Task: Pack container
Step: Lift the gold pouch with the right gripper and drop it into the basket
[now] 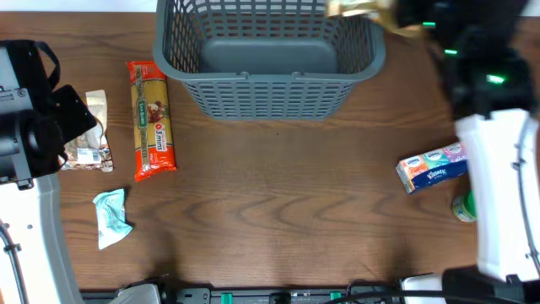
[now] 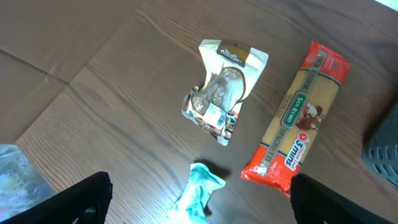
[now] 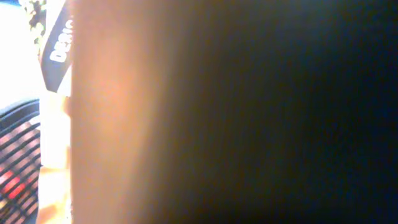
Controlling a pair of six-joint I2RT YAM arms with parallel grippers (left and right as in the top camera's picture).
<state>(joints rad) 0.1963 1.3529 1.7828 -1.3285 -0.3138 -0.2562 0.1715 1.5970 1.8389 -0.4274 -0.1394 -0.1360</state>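
Note:
My right gripper should move over the bare bottom of the container, to the left in the overhead view, then go down and let go of the packet, because the bottom of the container has room.
The dark grey slotted container (image 1: 270,91) stands at the back middle of the table, and nothing shows on its floor. My right gripper (image 1: 396,15) is by its right rim, shut on a gold packet (image 1: 359,10) held above that rim. The packet fills the right wrist view (image 3: 124,124) as a blur and hides the fingers; the container's lattice (image 3: 18,155) shows at the left edge. My left gripper (image 2: 199,202) is open and empty, hovering over the left of the table above a teal packet (image 2: 198,194).
A red spaghetti pack (image 1: 152,118) (image 2: 298,124), a white and brown snack pouch (image 1: 91,139) (image 2: 224,87) and the teal packet (image 1: 110,218) lie at the left. A Kleenex pack (image 1: 432,167) and a green item (image 1: 462,207) lie at the right by my right arm.

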